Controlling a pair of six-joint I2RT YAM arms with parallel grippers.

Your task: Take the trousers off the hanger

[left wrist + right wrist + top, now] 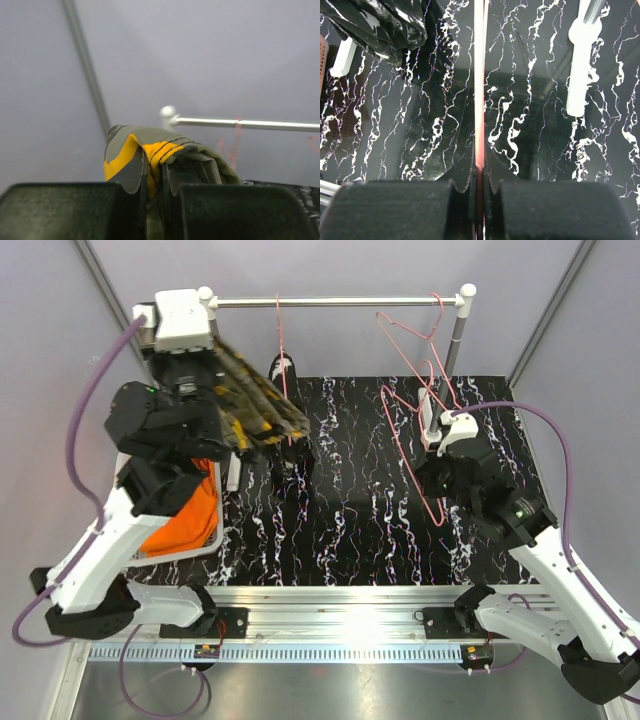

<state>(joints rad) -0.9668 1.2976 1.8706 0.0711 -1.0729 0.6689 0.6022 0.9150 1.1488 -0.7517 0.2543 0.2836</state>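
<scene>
My left gripper will first swing to the left in the top view and then go down, to get over the white basket, which already holds the orange trousers.
My left gripper is raised at the back left and shut on the dark olive trousers with yellow-orange patches; the cloth bulges over the fingers in the left wrist view. The orange trousers lie in a white basket at the left. The black speckled trousers hang from a red hanger on the rail, and show at the upper left of the right wrist view. My right gripper is shut on the wire of a pink hanger over the mat.
A metal rail spans the back on white posts; it also shows in the left wrist view. Another pink hanger hangs near its right end. The post's white foot stands on the black marbled mat.
</scene>
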